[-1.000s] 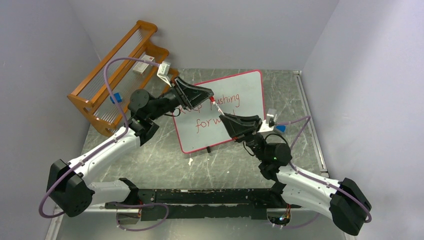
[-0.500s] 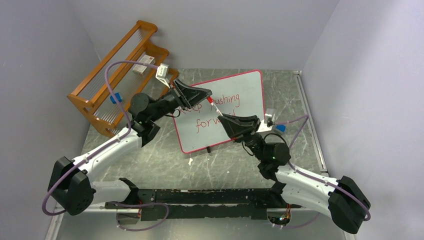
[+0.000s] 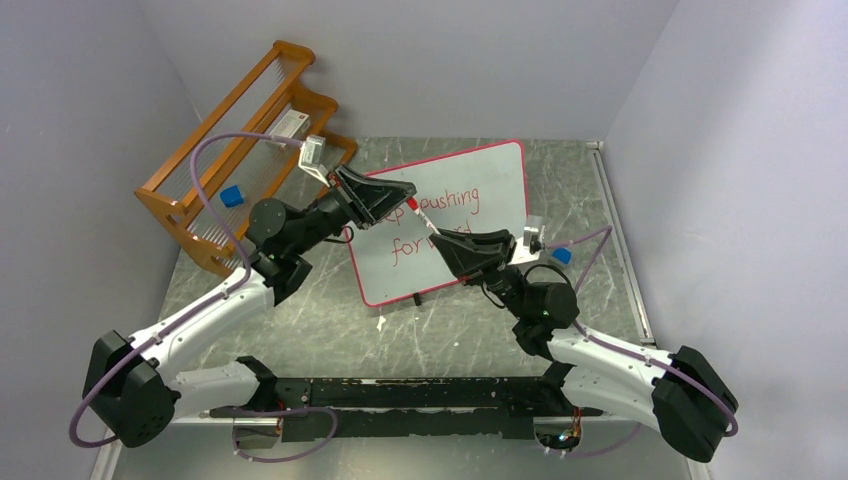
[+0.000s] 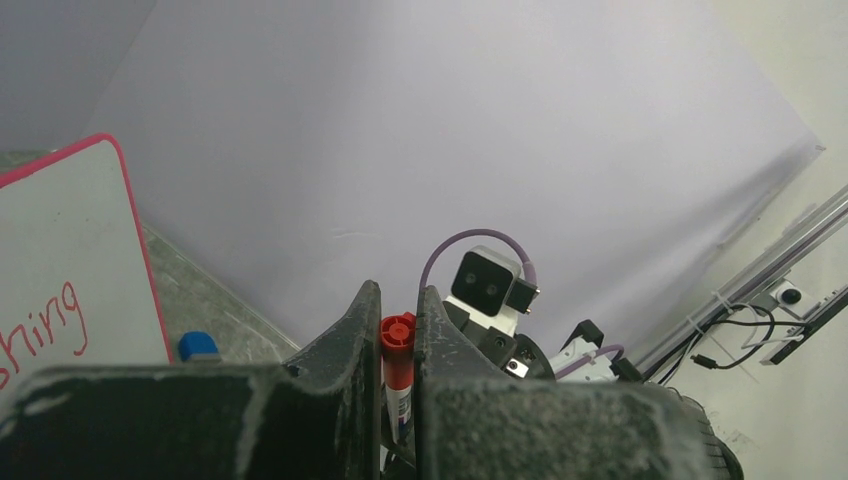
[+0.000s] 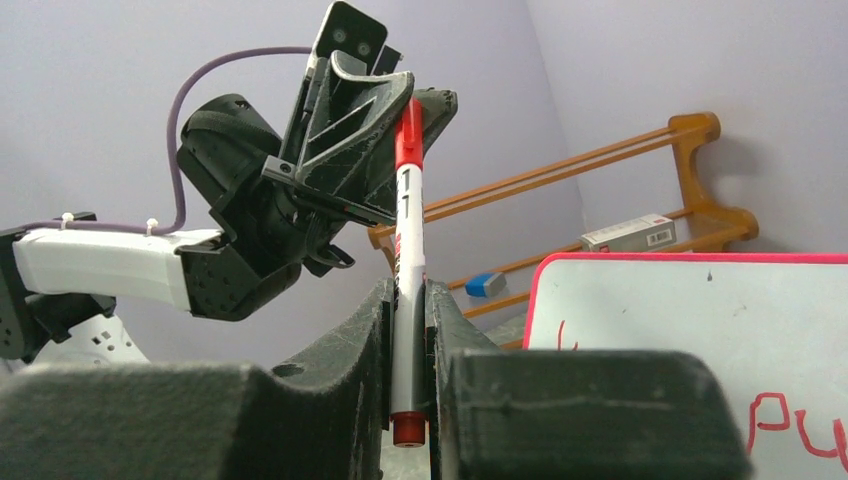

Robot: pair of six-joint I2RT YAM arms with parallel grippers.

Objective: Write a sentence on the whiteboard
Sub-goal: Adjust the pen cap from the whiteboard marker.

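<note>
Next I will move my right gripper down and right in the top view to the tabletop near the blue object, lower the capped marker and release it.
The whiteboard (image 3: 495, 175), white with a red-pink frame, lies on the table at the back centre. The sentence (image 3: 462, 200) is in red handwriting; "pushing" and parts of "Keep" and "forward" show, and the rest is hidden by the grippers. My right gripper (image 3: 441, 238) is shut on the white body of a marker (image 3: 427, 221) above the board. My left gripper (image 3: 408, 197) is shut on the marker's red cap (image 3: 411, 203). The left wrist view shows the cap (image 4: 398, 335) pinched between the fingers. The right wrist view shows the marker (image 5: 407, 300) upright, with its cap (image 5: 405, 140) in the left gripper.
A wooden rack (image 3: 230, 150) stands at the back left with a blue block (image 3: 232, 195) and a small box (image 3: 290, 122) on it. A small blue object (image 3: 560, 256) lies right of the board. Walls close in on the left, back and right.
Both grippers and the marker between them have shifted a little to the left over the board. The "p" of "pushing" is now uncovered.
</note>
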